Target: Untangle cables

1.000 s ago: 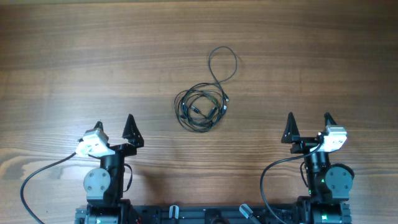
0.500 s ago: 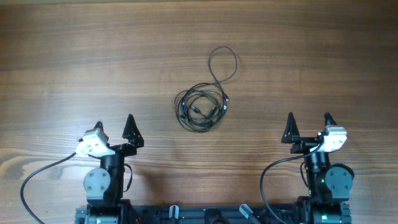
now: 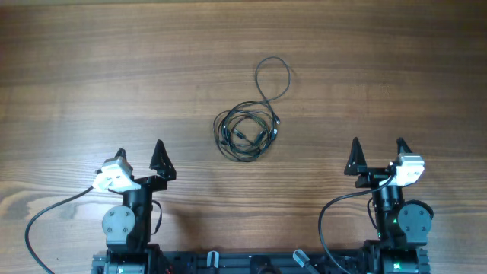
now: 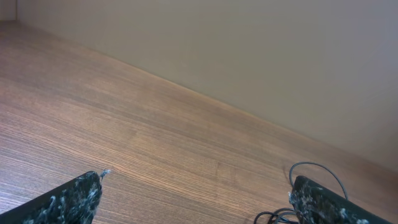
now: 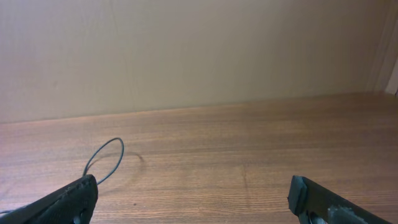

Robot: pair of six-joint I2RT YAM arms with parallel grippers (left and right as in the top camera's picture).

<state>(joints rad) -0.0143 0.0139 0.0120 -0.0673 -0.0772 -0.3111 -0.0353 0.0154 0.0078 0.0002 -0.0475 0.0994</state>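
The left gripper swings outward and to the right in the overhead view next, its fingers turning down onto the bundle's nearest side, since bare table lies alongside.
The cables lie in one tangled bundle of thin black wire at the middle of the table, with a single loop reaching away toward the far side. My left gripper rests near the front left, open and empty, well short of the bundle. Open too is my right gripper, at the front right with nothing between its fingers. The left wrist view catches the cables at its lower right edge beside my right-hand fingertip. In the right wrist view only the loop shows, above my left-hand fingertip.
The wooden table stretches all around the bundle. A beige wall stands behind its far edge. Thick black cords trail from the grippers to the front edge.
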